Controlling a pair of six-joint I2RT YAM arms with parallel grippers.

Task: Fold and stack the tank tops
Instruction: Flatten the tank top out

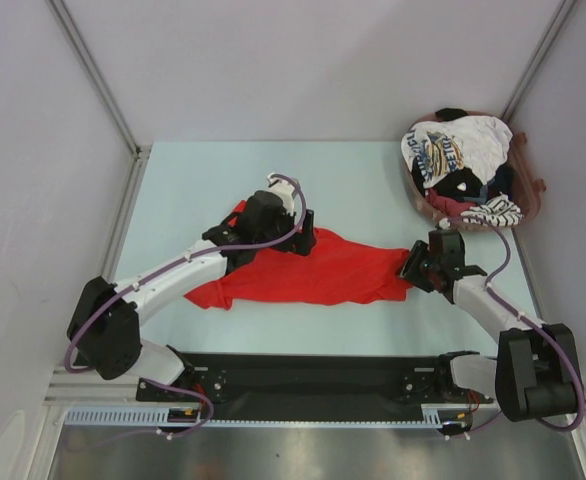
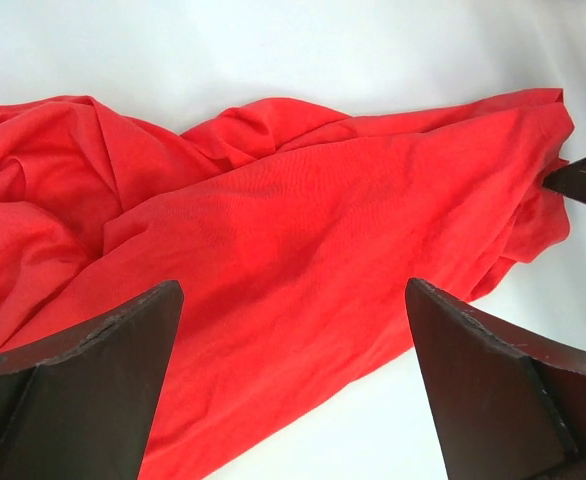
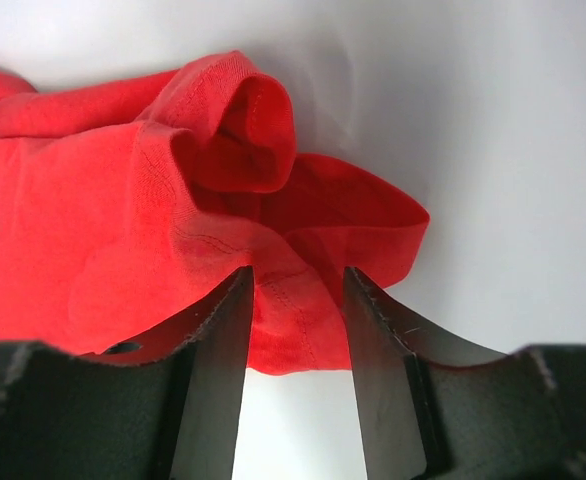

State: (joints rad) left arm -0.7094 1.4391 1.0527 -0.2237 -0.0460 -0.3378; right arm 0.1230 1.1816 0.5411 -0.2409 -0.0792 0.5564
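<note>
I will next move my left gripper down, back and to the left in the top view onto the tank top's rumpled end's near corner (image 1: 218, 297), while my right gripper straddles the tank top's opposite end.
The red tank top (image 1: 318, 275) lies stretched out left to right in the middle of the table, rumpled at its left end. My left gripper (image 1: 295, 232) hovers over its upper middle, and its wrist view shows the jaws (image 2: 293, 300) wide open and empty above the red cloth (image 2: 303, 210). My right gripper (image 1: 414, 266) is at the garment's pointed right end. In its wrist view the jaws (image 3: 298, 285) stand a narrow gap apart, straddling the hemmed red edge (image 3: 298, 330), which lies unsqueezed between them. The other tank tops (image 1: 458, 160), white printed, striped and dark, are piled in a basket.
The brown basket (image 1: 528, 195) stands at the back right corner, close behind my right arm. Grey walls close in the table on the left, back and right. A black base rail (image 1: 313, 385) runs along the near edge.
</note>
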